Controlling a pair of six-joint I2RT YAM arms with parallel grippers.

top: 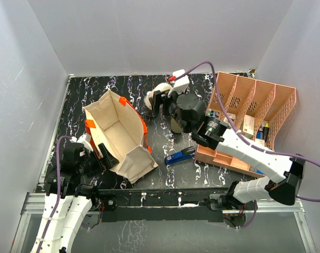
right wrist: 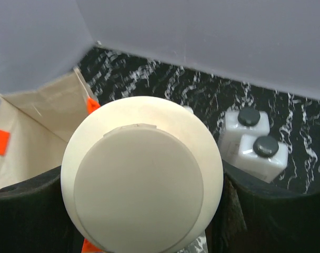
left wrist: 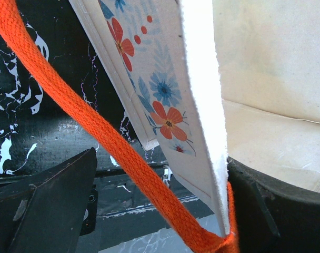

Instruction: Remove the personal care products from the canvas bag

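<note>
The right gripper brings the tilted cream cylinder bottle down next, turning it upright, and releases it on the bare tabletop (top: 157, 128) below, beside the bag's orange strap.
The canvas bag (top: 119, 125) stands open on the left of the table, beige with orange strap handles (left wrist: 91, 126). Its flowered wall (left wrist: 165, 95) rises between the jaws of my left gripper (top: 102, 153) (left wrist: 160, 211), which stands open astride the bag's near rim. My right gripper (top: 156, 100) (right wrist: 144, 208) is shut on a cream cylinder bottle (right wrist: 141, 184), held to the right of the bag (right wrist: 33, 126). Two white squarish bottles with black caps (right wrist: 252, 139) stand on the table beyond it. In the top view those two are hidden by the arm.
A blue-black stapler (top: 180, 156) lies to the right of the bag's right corner. The salmon-pink divided organizer (top: 255, 100) fills the right side of the table, with small cartons in it. Grey walls close in the back and both sides.
</note>
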